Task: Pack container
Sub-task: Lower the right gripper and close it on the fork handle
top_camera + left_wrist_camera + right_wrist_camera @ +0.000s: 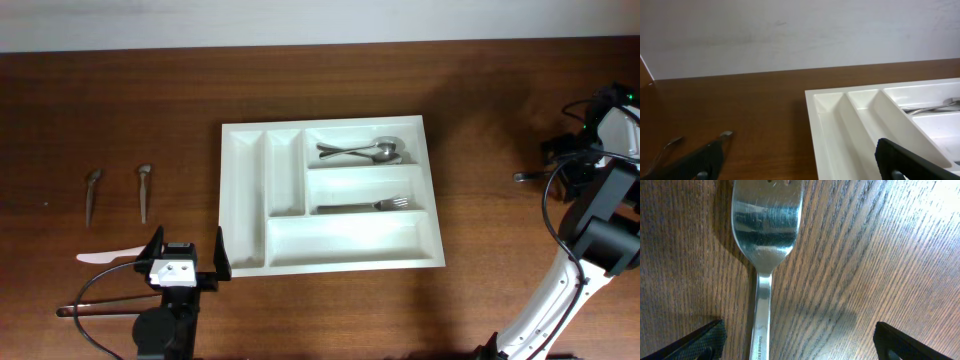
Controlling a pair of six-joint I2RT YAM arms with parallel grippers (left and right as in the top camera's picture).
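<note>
The neck of the metal fork (764,276) is past my right gripper's open fingers, toward the fork's teeth, so I need to ease that gripper along the fork's handle toward the neck and close it.
The container (252,200), a white five-compartment tray, lies mid-table. Its upper horizontal compartment holds spoons (362,152), and the one below holds a fork (366,206). My left gripper (186,256) hovers open just off the tray's near left corner, nothing between its fingers. In the left wrist view the left gripper (799,150) spans the tray's left wall (812,125). My right gripper (562,168) is at the far right over a steel fork (526,177). In the right wrist view the right gripper (797,332) stands open astride that fork (765,240), whose handle lies near the left finger.
Two metal utensils (93,192) (144,190) and a white plastic knife (108,257) lie on the table left of the tray. A dark cable (100,308) loops beside the left arm. The table's far edge meets a pale wall (790,35).
</note>
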